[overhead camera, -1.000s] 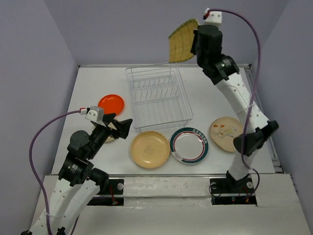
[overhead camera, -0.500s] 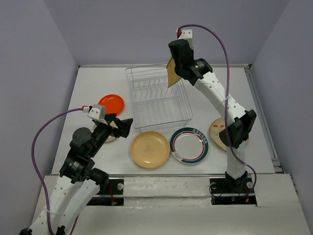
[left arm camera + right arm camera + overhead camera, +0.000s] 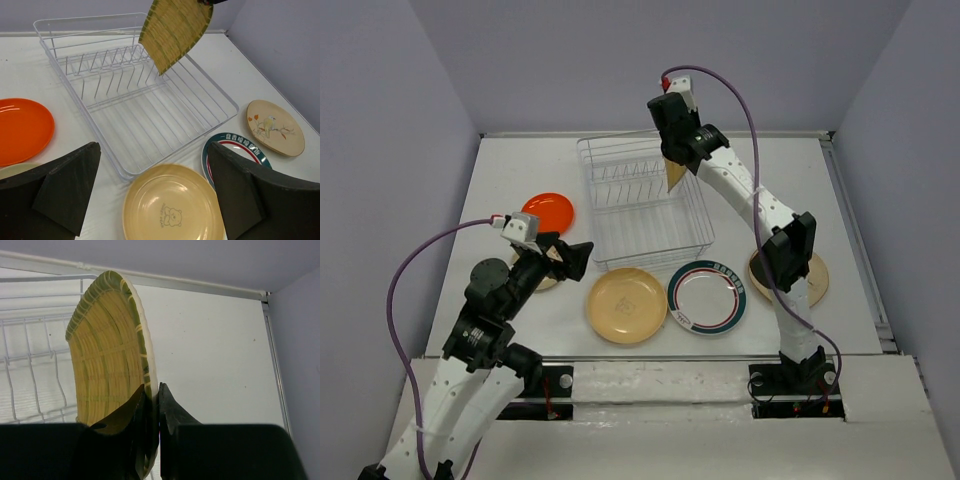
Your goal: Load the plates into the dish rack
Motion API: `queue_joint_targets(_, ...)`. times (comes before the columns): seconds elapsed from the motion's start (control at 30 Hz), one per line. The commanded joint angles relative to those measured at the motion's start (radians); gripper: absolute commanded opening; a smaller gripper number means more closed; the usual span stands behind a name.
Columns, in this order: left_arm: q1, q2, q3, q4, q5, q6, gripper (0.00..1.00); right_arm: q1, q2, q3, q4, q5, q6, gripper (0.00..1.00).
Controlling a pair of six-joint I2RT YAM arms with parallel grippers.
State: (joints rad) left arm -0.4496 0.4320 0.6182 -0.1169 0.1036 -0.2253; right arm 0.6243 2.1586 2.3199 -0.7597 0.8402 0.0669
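The ribbed yellow-green plate still hangs on edge above the pegs. So I will next move my right gripper down at the peg row's end (image 3: 671, 184), beside the rack's side wire.
My right gripper (image 3: 672, 157) is shut on the rim of the ribbed yellow-green rectangular plate (image 3: 674, 173). It holds the plate on edge above the back right part of the white wire dish rack (image 3: 654, 255), near the prongs. The plate also shows in the left wrist view (image 3: 175, 30) and in the right wrist view (image 3: 107, 355), clamped between the right gripper (image 3: 152, 390) jaws. My left gripper (image 3: 565, 254) is open and empty, left of the rack's front corner. In the left wrist view it (image 3: 160, 200) frames the tan-yellow plate (image 3: 172, 205). No other plates show in the rack (image 3: 150, 115).
On the table lie the orange plate (image 3: 548, 211), the tan-yellow plate (image 3: 626, 305), the teal-rimmed plate (image 3: 707, 296) and the floral plate (image 3: 818, 278), partly behind the right arm's elbow. The small beige plate (image 3: 544, 284) is mostly hidden under my left gripper.
The right arm has swung left and down, bringing the ribbed plate from high near the back wall to just over the rack's back right. The left arm has barely moved.
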Motion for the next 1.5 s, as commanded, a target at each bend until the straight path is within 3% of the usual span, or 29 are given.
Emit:
queue_joint_targets(0.0,0.008,0.008,0.049,0.043,0.013,0.007,0.99,0.009,-0.014,0.090,0.045,0.060,-0.090,0.07)
queue_joint_targets(0.5,0.015,0.016,0.049,0.052,0.028,0.006,0.99,0.000,-0.034,0.136,0.063,0.069,-0.174,0.07)
queue_joint_targets(1.37,0.019,0.011,0.048,0.051,0.027,0.007,0.99,-0.020,0.144,0.042,0.112,-0.021,-0.138,0.07)
queue_joint_targets(1.43,0.019,0.014,0.048,0.051,0.027,0.006,0.99,-0.034,0.135,0.032,0.111,-0.039,-0.113,0.12)
queue_joint_targets(1.47,0.019,0.016,0.048,0.051,0.027,0.007,0.99,-0.053,0.121,0.024,0.112,-0.067,-0.102,0.24)
